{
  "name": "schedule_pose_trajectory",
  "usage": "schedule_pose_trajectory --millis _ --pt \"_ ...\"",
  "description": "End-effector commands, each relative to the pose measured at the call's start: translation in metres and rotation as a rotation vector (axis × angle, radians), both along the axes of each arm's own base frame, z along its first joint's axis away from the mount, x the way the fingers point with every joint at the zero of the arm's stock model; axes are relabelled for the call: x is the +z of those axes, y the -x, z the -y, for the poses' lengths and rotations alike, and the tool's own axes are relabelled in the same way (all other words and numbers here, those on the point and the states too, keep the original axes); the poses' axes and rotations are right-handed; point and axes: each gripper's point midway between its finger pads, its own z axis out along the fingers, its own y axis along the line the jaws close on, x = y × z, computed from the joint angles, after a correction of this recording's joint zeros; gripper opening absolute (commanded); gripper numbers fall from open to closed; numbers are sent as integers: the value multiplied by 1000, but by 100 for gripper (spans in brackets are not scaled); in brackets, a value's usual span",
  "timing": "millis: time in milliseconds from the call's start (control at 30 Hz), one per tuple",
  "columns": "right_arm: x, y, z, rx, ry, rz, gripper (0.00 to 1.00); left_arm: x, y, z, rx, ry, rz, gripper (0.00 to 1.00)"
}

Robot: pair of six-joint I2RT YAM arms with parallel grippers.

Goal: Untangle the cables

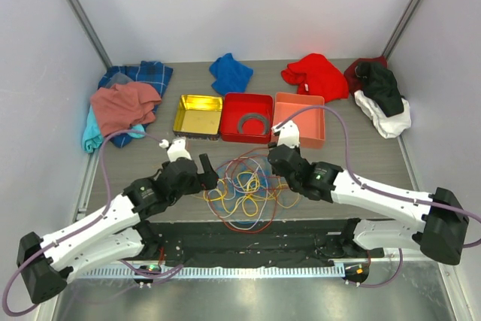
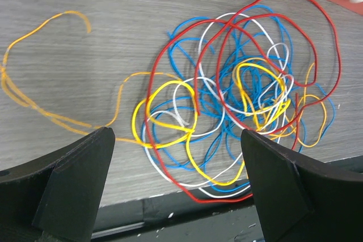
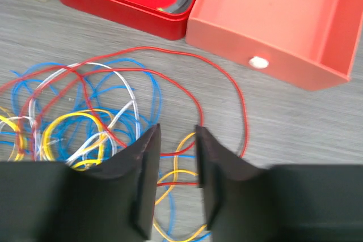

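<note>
The red cable that crosses the orange one is below my right gripper, lined up with its open fingers, so my right gripper needs to move down onto that red cable next.
The cables (image 1: 244,189) lie in one tangle of yellow, orange, blue, white and red loops at the table's middle front. My left gripper (image 1: 210,173) hovers over the tangle's left side, jaws wide open and empty. In the left wrist view (image 2: 177,134) the tangle (image 2: 238,94) lies between and beyond the fingers, and one orange strand (image 2: 34,103) trails off left. My right gripper (image 1: 275,165) is low over the tangle's right side. In the right wrist view (image 3: 177,128) its jaws stand narrowly open, with red, orange and blue strands (image 3: 176,154) lying in the gap.
Behind the tangle stand a yellow tin (image 1: 180,118), a red tin (image 1: 229,122) holding a flat grey ring (image 1: 254,122), and an orange box (image 1: 301,114). Cloths lie along the back: plaid and pink (image 1: 124,99), blue (image 1: 229,73), red (image 1: 316,74), black and white (image 1: 379,92). A black strip (image 1: 255,234) edges the front.
</note>
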Motion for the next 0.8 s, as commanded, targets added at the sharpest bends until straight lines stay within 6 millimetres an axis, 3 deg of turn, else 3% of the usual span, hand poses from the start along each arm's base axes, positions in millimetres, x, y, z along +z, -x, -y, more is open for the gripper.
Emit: schedule_pose_trajectory --millis 0,67,100,133,267,467,767 --pt "-1 4 -13 38 -56 -38 47 22 -20 34 -70 60 63 100" --pt "-12 8 -17 80 -29 -75 47 23 -27 44 -87 37 49 99" --pt "-17 10 -18 95 -22 -91 47 36 -32 53 -95 43 53 99" --pt "-21 14 -21 128 -13 -104 47 21 -32 56 -105 -14 -3 98" --pt "-29 31 -31 236 0 -117 48 14 -34 67 -133 -44 -53 97" --pt "-43 44 -40 313 49 -146 49 -8 -21 56 -108 -12 -78 97" --pt "-69 39 -47 315 139 -182 48 -7 -14 43 -87 -2 -66 97"
